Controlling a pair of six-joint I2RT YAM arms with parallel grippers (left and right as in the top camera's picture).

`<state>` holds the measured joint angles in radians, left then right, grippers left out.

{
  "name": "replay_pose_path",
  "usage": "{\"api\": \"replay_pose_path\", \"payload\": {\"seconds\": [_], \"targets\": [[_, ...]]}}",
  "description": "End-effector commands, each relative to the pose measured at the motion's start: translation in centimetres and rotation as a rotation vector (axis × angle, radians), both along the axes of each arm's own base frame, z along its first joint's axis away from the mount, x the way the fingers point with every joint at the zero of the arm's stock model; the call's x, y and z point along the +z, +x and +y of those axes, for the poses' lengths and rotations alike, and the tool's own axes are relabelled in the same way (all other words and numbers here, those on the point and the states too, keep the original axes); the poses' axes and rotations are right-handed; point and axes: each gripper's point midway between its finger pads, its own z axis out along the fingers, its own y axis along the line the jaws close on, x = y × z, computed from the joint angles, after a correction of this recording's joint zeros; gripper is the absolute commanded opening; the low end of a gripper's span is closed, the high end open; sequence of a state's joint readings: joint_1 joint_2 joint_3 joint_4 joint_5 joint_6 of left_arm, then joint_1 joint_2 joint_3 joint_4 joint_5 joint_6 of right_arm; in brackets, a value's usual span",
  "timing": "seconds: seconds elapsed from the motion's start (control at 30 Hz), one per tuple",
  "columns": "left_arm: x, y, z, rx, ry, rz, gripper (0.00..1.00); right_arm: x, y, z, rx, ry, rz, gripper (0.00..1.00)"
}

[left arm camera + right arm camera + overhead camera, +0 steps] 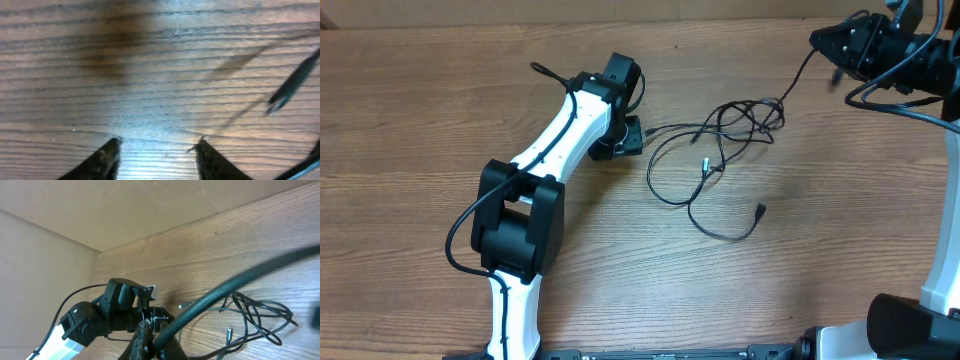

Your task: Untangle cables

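The right gripper lowers the piece of cable back over its pale-tipped plug [229, 335] next and releases it, as the tangle [255, 315] lies below and to the left in the overhead view.
The cables [720, 150] lie as thin black loops tangled at mid-table, with plug ends [761, 209] pointing outward. My left gripper [632, 135] is low over the wood just left of the tangle. In the left wrist view this gripper [159, 150] is open with only bare wood between its fingertips, and a cable plug [292, 87] lies off to the right. My right gripper [832, 48] is raised at the far right, shut on a strand that slopes down to the tangle. In the right wrist view the gripper [150, 330] pinches that strand [225, 287], with the tangle [255, 315] below.
The left arm's white links [555, 140] stretch diagonally across the left half of the table. The right arm's column [945, 270] stands at the right edge. A cardboard wall [75, 210] closes the back of the table.
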<state>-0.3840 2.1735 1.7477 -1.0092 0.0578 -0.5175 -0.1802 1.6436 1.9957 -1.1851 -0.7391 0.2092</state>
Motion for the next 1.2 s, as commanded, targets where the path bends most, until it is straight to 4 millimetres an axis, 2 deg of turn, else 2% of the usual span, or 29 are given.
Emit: {"api": "replay_pose_path", "payload": {"seconds": [0.0, 0.1, 0.13, 0.3, 0.43, 0.57, 0.67, 0.77, 0.93, 1.03, 1.1, 1.13, 1.17], "targets": [[-0.7, -0.2, 0.9, 0.020, 0.038, 0.008, 0.61, 0.9, -0.5, 0.6, 0.005, -0.018, -0.020, 0.04], [-0.7, -0.3, 0.7, 0.019, 0.026, 0.014, 0.95, 0.8, -0.8, 2.1, 0.043, -0.017, -0.015, 0.04], [-0.6, -0.3, 0.4, 0.017, 0.010, 0.019, 1.00, 0.8, -0.9, 2.9, 0.063, -0.017, -0.018, 0.04], [-0.4, -0.9, -1.6, 0.004, -0.107, 0.056, 1.00, 0.8, -1.5, 7.0, 0.154, -0.041, -0.033, 0.04], [-0.3, -1.0, -2.1, 0.000, -0.137, 0.063, 1.00, -1.0, -2.0, 7.7, 0.119, -0.142, 0.026, 0.04], [-0.3, -0.7, -1.4, 0.015, -0.131, 0.062, 1.00, -3.6, -4.0, 7.9, 0.116, -0.208, 0.153, 0.04], [-0.3, 0.1, 0.2, 0.051, -0.124, 0.050, 1.00, -5.8, -5.8, 8.7, 0.153, -0.237, 0.253, 0.04], [-0.1, 1.3, 2.9, 0.137, -0.145, 0.051, 1.00, -8.3, -7.6, 10.0, 0.206, -0.262, 0.345, 0.04], [0.9, 2.4, 5.8, 0.274, -0.339, 0.100, 1.00, -12.9, -9.5, 13.8, 0.334, -0.300, 0.408, 0.04], [1.2, 2.7, 7.4, 0.318, -0.378, 0.111, 1.00, -15.3, -10.6, 16.0, 0.420, -0.329, 0.406, 0.04], [1.1, 2.6, 8.1, 0.336, -0.376, 0.118, 1.00, -16.4, -11.5, 17.0, 0.480, -0.353, 0.395, 0.08], [1.1, 2.6, 8.2, 0.338, -0.376, 0.120, 1.00, -16.7, -11.7, 17.2, 0.496, -0.364, 0.390, 0.14], [1.1, 2.6, 8.2, 0.335, -0.376, 0.118, 1.00, -16.9, -11.6, 17.0, 0.491, -0.393, 0.384, 0.30]]}}
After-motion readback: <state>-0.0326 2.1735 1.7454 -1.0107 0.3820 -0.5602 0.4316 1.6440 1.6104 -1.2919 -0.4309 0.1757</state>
